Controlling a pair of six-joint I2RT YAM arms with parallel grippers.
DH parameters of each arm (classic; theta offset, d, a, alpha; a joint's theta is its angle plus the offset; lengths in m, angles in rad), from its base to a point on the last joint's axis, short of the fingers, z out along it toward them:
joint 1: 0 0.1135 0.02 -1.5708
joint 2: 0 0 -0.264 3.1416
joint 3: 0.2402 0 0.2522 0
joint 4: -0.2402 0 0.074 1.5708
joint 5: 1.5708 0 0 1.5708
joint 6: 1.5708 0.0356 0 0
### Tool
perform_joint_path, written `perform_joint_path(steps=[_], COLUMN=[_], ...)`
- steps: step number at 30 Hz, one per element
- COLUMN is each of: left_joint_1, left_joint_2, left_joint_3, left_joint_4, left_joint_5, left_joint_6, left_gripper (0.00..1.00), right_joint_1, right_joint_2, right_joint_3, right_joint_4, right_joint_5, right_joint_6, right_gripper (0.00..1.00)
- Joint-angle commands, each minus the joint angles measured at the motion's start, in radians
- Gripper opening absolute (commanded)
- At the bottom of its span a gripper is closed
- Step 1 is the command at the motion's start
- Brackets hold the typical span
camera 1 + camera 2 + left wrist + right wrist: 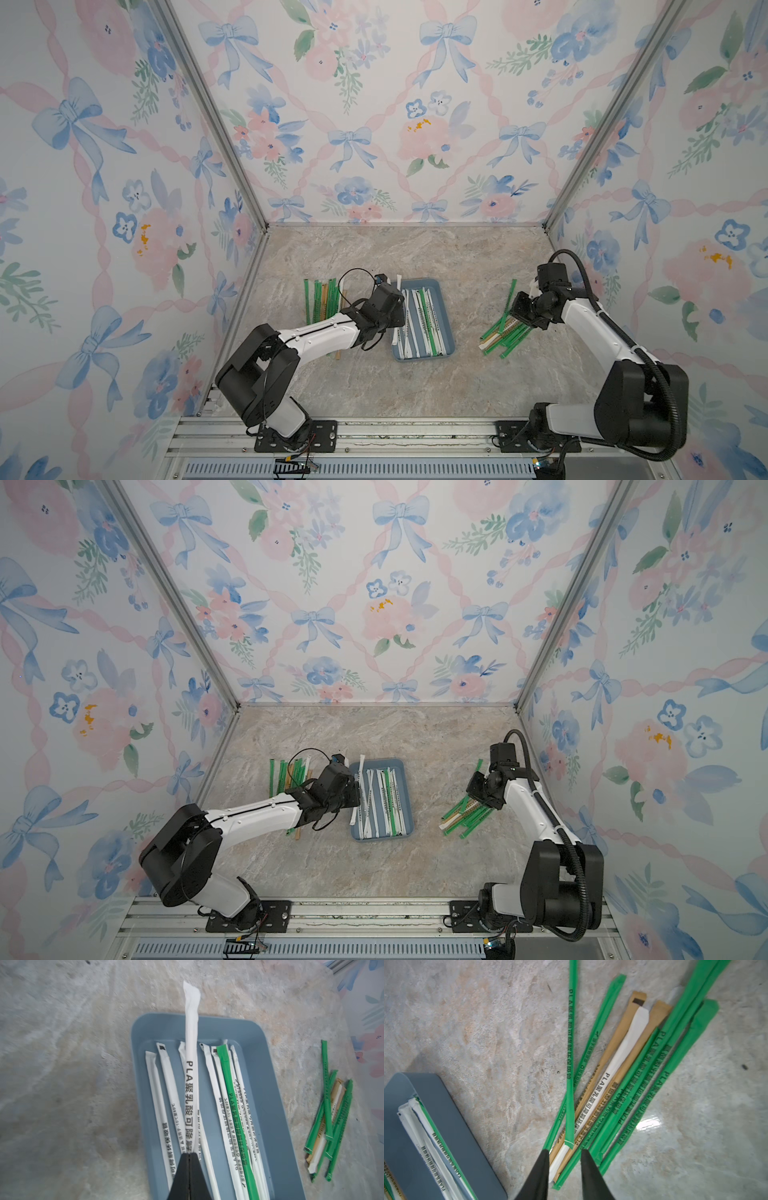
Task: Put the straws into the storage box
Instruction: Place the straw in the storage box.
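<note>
The left gripper needs to go down toward the green straw next and release the white printed straw (191,1068) over the box (212,1128), where other white straws already lie below the gripper.
The storage box (445,324) (405,800), a shallow blue-grey tray, lies mid-table with several white straws and one green straw (232,1095) lengthwise in it. My left gripper (189,1154) is shut on a white printed straw (191,1068) held over the box (259,1068), its far end reaching past the rim. Loose green and tan straws lie left of the box (322,299) (286,779). Another pile (505,334) (623,1076) lies to its right. My right gripper (565,1151) is open low over that pile's near ends, its fingers straddling a white, a tan and a green straw.
Floral walls enclose the marble table on three sides. My left arm lies across the left pile and hides part of it. A corner of the box (446,1115) shows beside the right pile. Bare marble stretches behind and in front of the box.
</note>
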Motion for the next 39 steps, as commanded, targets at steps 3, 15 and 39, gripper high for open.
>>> perform_joint_path(steps=[3,15,39], left_joint_1=[-0.018,-0.043,-0.060], left_joint_2=[0.077,0.111,0.019], left_joint_3=[0.025,0.046,0.000], left_joint_4=[0.024,0.028,0.023], left_joint_5=[0.015,0.025,-0.076], left_joint_6=[-0.066,-0.073,-0.041], left_gripper=[0.00,0.01,0.52], right_joint_1=[-0.006,-0.006,-0.007], right_joint_2=[0.026,0.159,0.424], right_joint_3=[-0.021,0.035,0.220], right_joint_4=[0.007,0.091,0.103], right_joint_5=[0.026,0.035,0.078], right_joint_6=[-0.045,-0.065,-0.127], right_gripper=[0.29,0.29,0.26])
